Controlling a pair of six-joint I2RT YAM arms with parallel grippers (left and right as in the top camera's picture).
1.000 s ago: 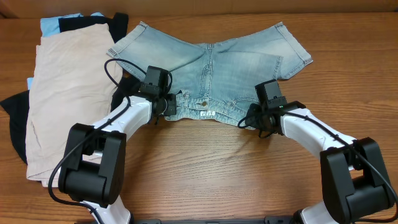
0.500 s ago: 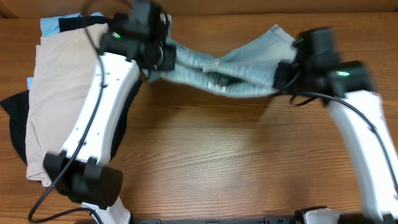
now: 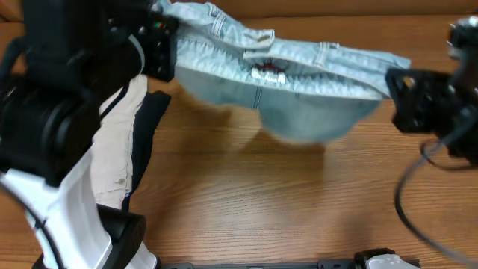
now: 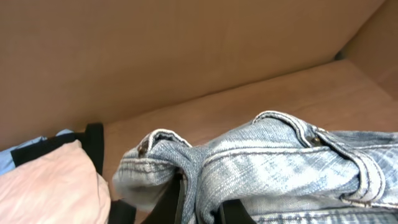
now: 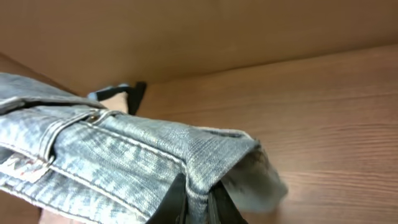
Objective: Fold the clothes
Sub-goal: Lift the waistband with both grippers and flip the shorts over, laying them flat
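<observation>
The waistband corner will go down next onto the bare tabletop below, by the cardboard side [image 4: 193, 119] and clear of the pile. My left gripper will then let go of it there.
The light-wash blue denim shorts [image 3: 299, 101] hang in the air, stretched by the waistband between my two grippers, with the legs sagging below. My left gripper [image 3: 168, 41] is shut on the left waistband end. In the left wrist view, the denim [image 4: 280, 162] bunches between its black fingers [image 4: 171, 202]. My right gripper [image 3: 392, 82] is shut on the right end. There the folded denim edge [image 5: 124, 155] is pinched between its fingers [image 5: 174, 202]. The other clothes lie in a pile at the left, with beige shorts [image 3: 116, 161] on top of a black piece [image 3: 149, 127].
A brown cardboard wall [image 4: 155, 56] runs along the back of the wooden table [image 3: 261, 209]. The beige shorts [image 4: 43, 186] and black piece [image 4: 94, 146] lie just left of the left gripper. My left arm [image 3: 60, 112] hides much of the pile from above.
Both grippers have risen from the table's middle and carried the denim shorts up and back. The shorts lay flat before and now hang stretched in the air.
</observation>
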